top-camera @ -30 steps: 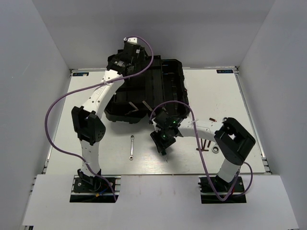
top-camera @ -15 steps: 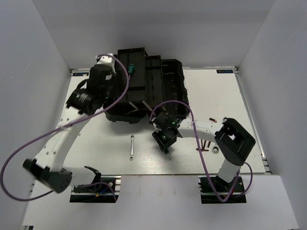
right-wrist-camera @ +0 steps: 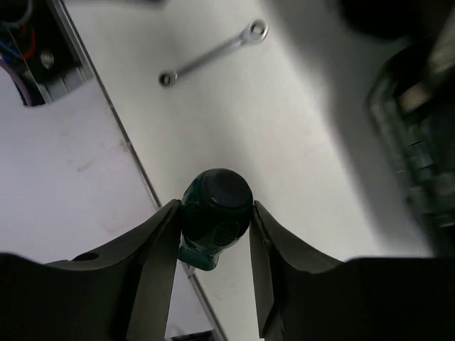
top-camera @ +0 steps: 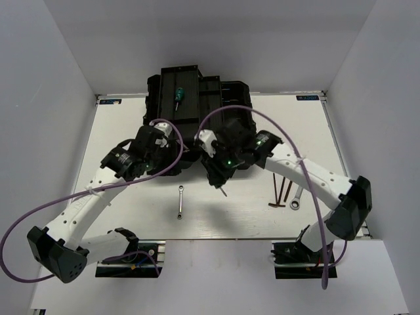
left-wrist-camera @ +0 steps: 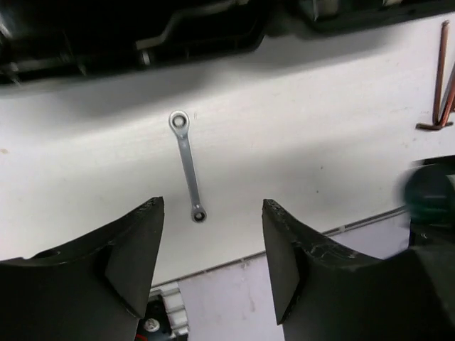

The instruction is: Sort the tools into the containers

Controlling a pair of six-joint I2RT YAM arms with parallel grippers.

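My right gripper carries the second screwdriver outward over the toolbox tray beside the green-handled screwdriver next and releases it by its match.
The black toolbox (top-camera: 226, 111) stands open at the back centre, with one green-handled screwdriver (top-camera: 177, 93) lying in its rear part. My right gripper (top-camera: 217, 176) is shut on the second green screwdriver (right-wrist-camera: 215, 212) and holds it above the table just in front of the toolbox, shaft pointing down. My left gripper (top-camera: 146, 161) is open and empty, raised at the toolbox's front left. The small silver wrench (top-camera: 180, 201) lies on the table between the arms; it also shows in the left wrist view (left-wrist-camera: 188, 167) and the right wrist view (right-wrist-camera: 213, 51).
Dark hex keys (top-camera: 282, 191) and the larger silver wrench (top-camera: 296, 199) lie together on the table at the right, under my right arm. The hex keys also show in the left wrist view (left-wrist-camera: 442, 78). White walls enclose the table on three sides.
My left arm has pulled back from over the toolbox, leaving a green screwdriver inside it. My right arm has risen and moved toward the toolbox, still holding the other screwdriver.
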